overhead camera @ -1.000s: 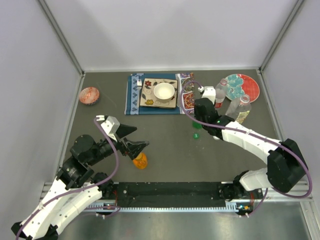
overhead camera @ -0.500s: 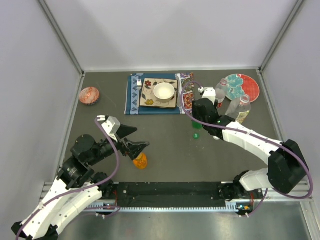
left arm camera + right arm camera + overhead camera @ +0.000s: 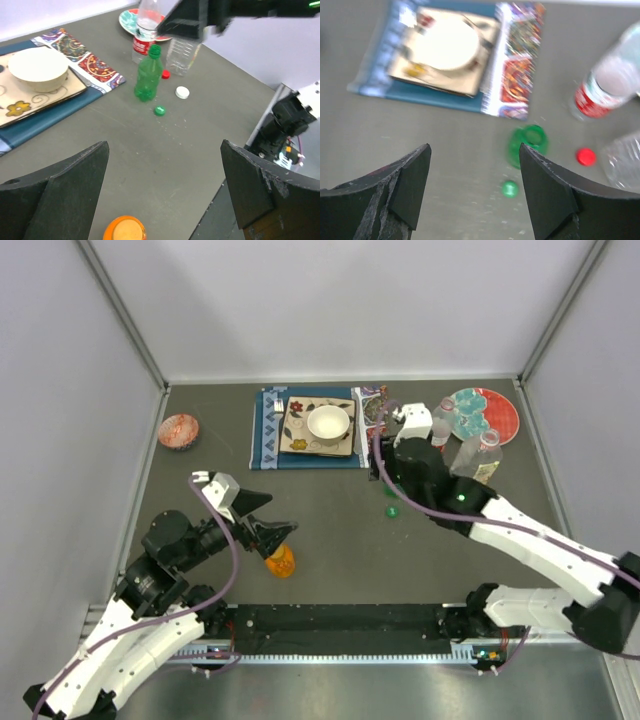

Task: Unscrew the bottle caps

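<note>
The orange cap (image 3: 277, 552) is still on its bottle, below and to the left in the top view, so my right gripper will next cross over and go down onto it.
My left gripper (image 3: 164, 145) (image 3: 273, 516) hangs wide open, with nothing between its fingers, just above and beyond the squat orange bottle (image 3: 281, 560). That bottle's orange cap (image 3: 125, 231) is on it. My right gripper (image 3: 474, 147) is open and empty above the table, left of the capless green bottle (image 3: 529, 142) (image 3: 147, 77). A green cap (image 3: 509, 188) (image 3: 391, 510) lies loose beside that bottle. Near it lie a red cap (image 3: 586, 156) and a white cap (image 3: 182, 92). The red-labelled clear bottle (image 3: 600, 90) and the larger clear bottle (image 3: 182, 52) stand capless behind.
A patterned mat (image 3: 266, 435) at the back holds a tray (image 3: 295, 432) with a white bowl (image 3: 328, 423). A red and teal plate (image 3: 497, 412) lies at the back right and a small red dish (image 3: 179, 430) at the left. The black rail (image 3: 340, 625) runs along the near edge.
My right gripper has opened wider and its arm has swung, with the wrist drawing back from the green bottle. The left arm and the orange bottle have not moved.
</note>
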Available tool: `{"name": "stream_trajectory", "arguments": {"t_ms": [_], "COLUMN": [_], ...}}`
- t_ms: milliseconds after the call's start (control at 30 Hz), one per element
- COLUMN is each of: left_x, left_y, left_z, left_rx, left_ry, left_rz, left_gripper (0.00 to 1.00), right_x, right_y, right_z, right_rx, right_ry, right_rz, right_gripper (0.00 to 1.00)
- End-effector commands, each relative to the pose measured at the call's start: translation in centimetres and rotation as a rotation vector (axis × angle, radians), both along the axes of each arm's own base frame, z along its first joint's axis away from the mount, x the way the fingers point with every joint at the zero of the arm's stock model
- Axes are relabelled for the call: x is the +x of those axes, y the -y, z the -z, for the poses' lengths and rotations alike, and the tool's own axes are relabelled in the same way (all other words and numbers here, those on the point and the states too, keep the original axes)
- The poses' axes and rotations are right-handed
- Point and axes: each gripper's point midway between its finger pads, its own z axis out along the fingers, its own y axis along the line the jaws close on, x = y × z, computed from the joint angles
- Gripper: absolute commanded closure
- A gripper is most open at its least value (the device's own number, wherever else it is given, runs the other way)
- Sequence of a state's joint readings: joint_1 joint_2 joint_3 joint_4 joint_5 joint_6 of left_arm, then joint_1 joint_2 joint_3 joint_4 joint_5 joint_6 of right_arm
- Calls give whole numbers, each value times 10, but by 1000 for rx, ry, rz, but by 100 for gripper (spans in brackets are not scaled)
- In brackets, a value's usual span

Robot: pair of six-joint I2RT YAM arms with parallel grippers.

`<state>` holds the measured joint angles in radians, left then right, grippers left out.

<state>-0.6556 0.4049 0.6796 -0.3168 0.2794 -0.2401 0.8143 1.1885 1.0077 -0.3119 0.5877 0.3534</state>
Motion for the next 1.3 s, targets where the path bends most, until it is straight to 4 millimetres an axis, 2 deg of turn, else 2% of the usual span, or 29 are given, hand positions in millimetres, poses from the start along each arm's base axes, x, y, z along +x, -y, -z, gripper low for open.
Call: {"name": "stream_trajectory", "arguments": {"t_ms": [0, 33, 67, 133, 167, 200, 233, 267, 300, 367, 400, 467, 500, 567, 600, 633, 667, 700, 733, 767, 933, 967, 1267], "left_x": [16, 22, 42, 56, 62, 63, 66, 65, 64, 63, 61, 60, 59, 57, 56, 55, 54, 54, 52, 52, 49, 48, 44], "left_y": [-17, -24, -50, -81, -108, -121, -128, -134, -142, -144, -147, -148, -148, -148, -148, -148, -147, -147, -146, -146, -148, -148, -151], "left_z": [-16, -14, -7, 0, 12, 12, 18, 21, 24, 29, 31, 33, 33, 38, 39, 41, 42, 45, 45, 46, 52, 52, 55], "left_rx": [-26, -21, 3, 22, 62, 71, 93, 94, 116, 112, 120, 114, 115, 126, 125, 129, 124, 127, 118, 115, 122, 126, 128], "left_ry": [42, 29, 1, -51, -89, -103, -127, -153, -168, -201, -213, -233, -239, -255, -259, -264, -266, -271, -269, -269, -269, -269, -259], "left_rz": [-135, -192, -380, -580, -738, -814, -865, -903, -943, -969, -982, -994, -994, -992, -989, -983, -979, -975, -966, -961, -959, -959, -950], "left_gripper": [1, 1, 1, 1, 1, 1, 1, 1, 1, 1, 1, 1, 1, 1, 1, 1, 1, 1, 1, 1, 1, 1, 1], "right_x": [-46, -57, -67, -100, -106, -113, -130, -133, -136, -149, -148, -154, -153, -156, -159, -159, -160, -162, -162, -163, -167, -167, -170], "right_y": [-47, -60, -73, -106, -117, -125, -139, -151, -158, -178, -187, -203, -211, -224, -229, -235, -240, -243, -248, -252, -271, -275, -282], "right_z": [-89, -89, -82, -72, -56, -50, -42, -28, -24, -23, -12, -18, -7, -6, -3, 9, 9, 10, 20, 19, 37, 47, 82], "right_rx": [210, 248, 271, 321, 293, 269, 229, 192, 173, 167, 143, 150, 128, 115, 103, 78, 75, 71, 62, 67, 48, 33, -7], "right_ry": [106, 80, 43, -43, -76, -81, -84, -112, -113, -111, -125, -104, -126, -136, -139, -154, -152, -152, -170, -170, -202, -217, -280], "right_rz": [-305, -385, -462, -655, -687, -717, -781, -796, -801, -853, -849, -877, -881, -898, -902, -903, -904, -904, -902, -905, -917, -917, -910], "right_gripper": [29, 30, 30, 31, 31, 31, 30, 31, 30, 30, 29, 28, 28, 28, 28, 27, 27, 27, 27, 26, 26, 26, 31]}}
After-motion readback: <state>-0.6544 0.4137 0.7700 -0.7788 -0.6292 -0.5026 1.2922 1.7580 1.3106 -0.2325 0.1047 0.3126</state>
